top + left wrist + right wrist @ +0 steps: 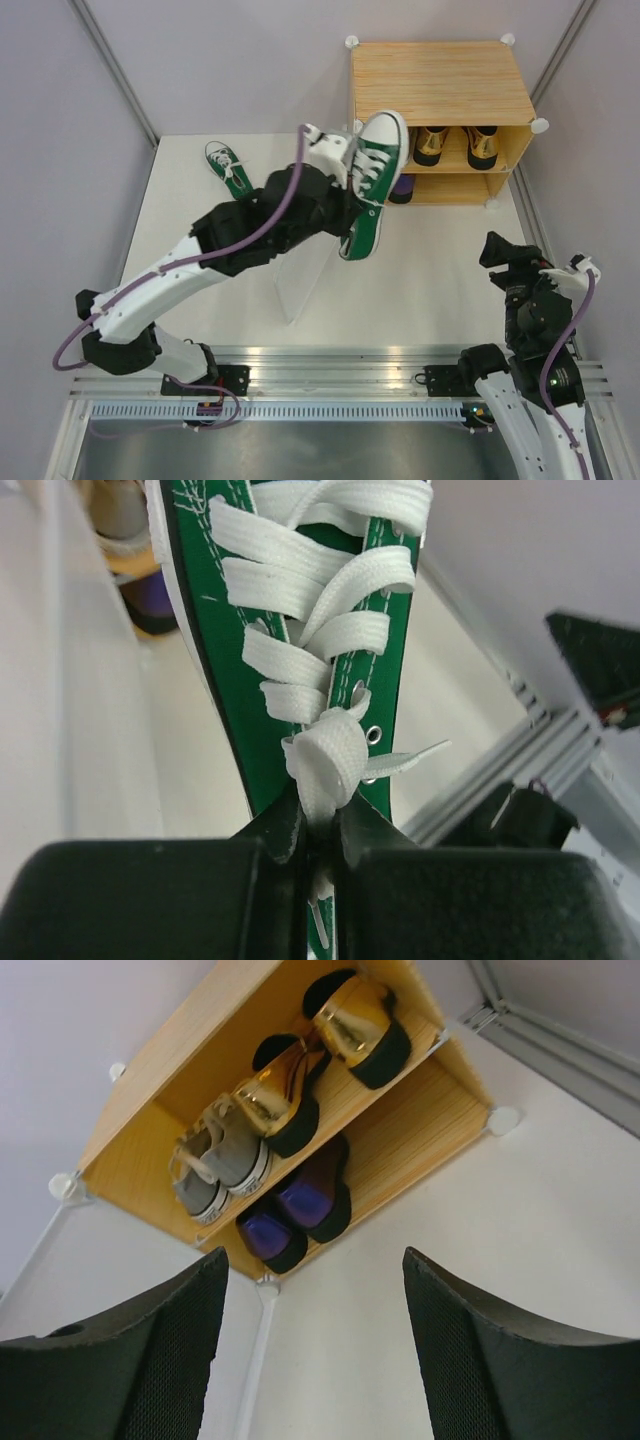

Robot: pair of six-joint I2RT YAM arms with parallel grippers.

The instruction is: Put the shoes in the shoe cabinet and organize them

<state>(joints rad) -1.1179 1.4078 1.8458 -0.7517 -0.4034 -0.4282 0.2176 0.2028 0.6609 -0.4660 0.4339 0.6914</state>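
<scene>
The left gripper brings the sneaker down past the door panel next, onto the open patch in front of the purple shoes [398, 242] [196, 726].
My left gripper [350, 203] is shut on the laces and tongue of a green sneaker [374, 178], which hangs in the air in front of the shoe cabinet [440, 78] with its toe toward the cabinet. The left wrist view shows the fingers [285, 825] pinching the white lace knot [325, 760] of that sneaker [215, 610]. The other green sneaker [228, 167] lies on the table at the back left. Gold shoes [300, 1085] and grey sneakers [215, 1165] sit on the upper shelf, purple shoes [300, 1210] on the lower one. My right gripper [310, 1260] is open and empty.
The cabinet's white door panel [300, 278] stands open on the table below the held sneaker. Its edge [255, 1360] runs down between my right fingers. The lower shelf [430, 1120] is bare to the right of the purple shoes. Side walls enclose the table [420, 290].
</scene>
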